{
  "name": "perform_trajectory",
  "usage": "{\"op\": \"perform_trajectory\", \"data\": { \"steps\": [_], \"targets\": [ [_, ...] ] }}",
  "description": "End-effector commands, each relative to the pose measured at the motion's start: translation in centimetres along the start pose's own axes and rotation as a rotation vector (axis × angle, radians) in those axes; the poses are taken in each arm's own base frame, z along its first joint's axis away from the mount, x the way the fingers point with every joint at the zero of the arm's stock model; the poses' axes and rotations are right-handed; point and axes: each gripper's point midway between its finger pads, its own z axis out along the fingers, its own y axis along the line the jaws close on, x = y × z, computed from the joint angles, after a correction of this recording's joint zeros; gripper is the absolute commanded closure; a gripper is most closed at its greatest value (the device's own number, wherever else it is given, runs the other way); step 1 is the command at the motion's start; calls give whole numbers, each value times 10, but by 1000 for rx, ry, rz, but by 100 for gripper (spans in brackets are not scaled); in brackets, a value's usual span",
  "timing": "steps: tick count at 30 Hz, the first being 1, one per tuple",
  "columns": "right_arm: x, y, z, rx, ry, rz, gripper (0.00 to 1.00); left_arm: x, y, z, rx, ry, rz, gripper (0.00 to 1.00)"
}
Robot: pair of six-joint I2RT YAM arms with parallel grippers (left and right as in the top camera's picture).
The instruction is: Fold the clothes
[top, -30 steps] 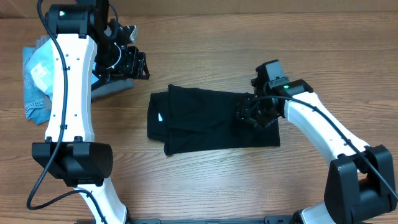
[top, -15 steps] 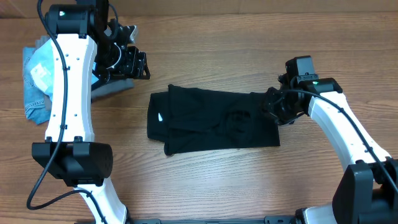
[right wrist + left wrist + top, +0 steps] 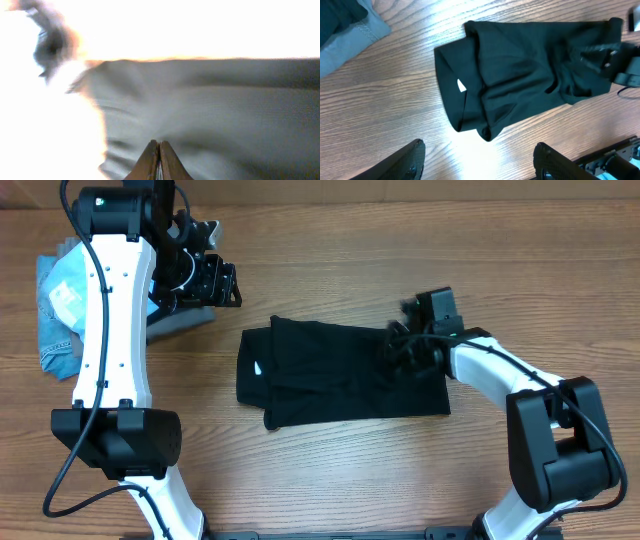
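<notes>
I will bring my right gripper back next, rising off the cloth, toward its near edge and open, because creases run across the shirt.
The black polo shirt lies loosely folded and rumpled at the table's middle, with a small white logo near its left end. It also shows in the left wrist view and covers about half of the right wrist view, blurred. My right gripper is low over the shirt's upper right part. Its fingers are pressed shut, with no cloth seen between them. My left gripper is open and empty, held high at the back left, far from the shirt.
A light blue T-shirt lies crumpled at the far left edge. A grey folded garment sits beside it under the left arm, and shows in the left wrist view. Bare wood surrounds the shirt.
My right gripper was already over the shirt's right part half a second ago and has since moved left, come a little lower and closed. The left arm has not moved.
</notes>
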Motion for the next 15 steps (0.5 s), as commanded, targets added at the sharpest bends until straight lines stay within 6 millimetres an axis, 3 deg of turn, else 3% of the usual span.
{"op": "perform_trajectory", "data": {
  "steps": [1, 4, 7, 12, 15],
  "targets": [
    [-3, 69, -16, -248, 52, -86, 95, 0, -3, -12, 10, -34, 15, 28],
    [-10, 62, -27, -203, 47, -65, 96, 0, -3, -12, 5, -34, 15, 27],
    [-5, 34, -43, -87, 81, -11, 95, 0, -2, -12, 2, -33, 15, 24],
    [35, -54, -64, 326, 173, 129, 92, -1, -2, -12, 2, -34, 16, 22],
    [62, -75, -68, 432, 245, 172, 93, -4, -1, -12, -1, -46, 20, 21]
  ]
}}
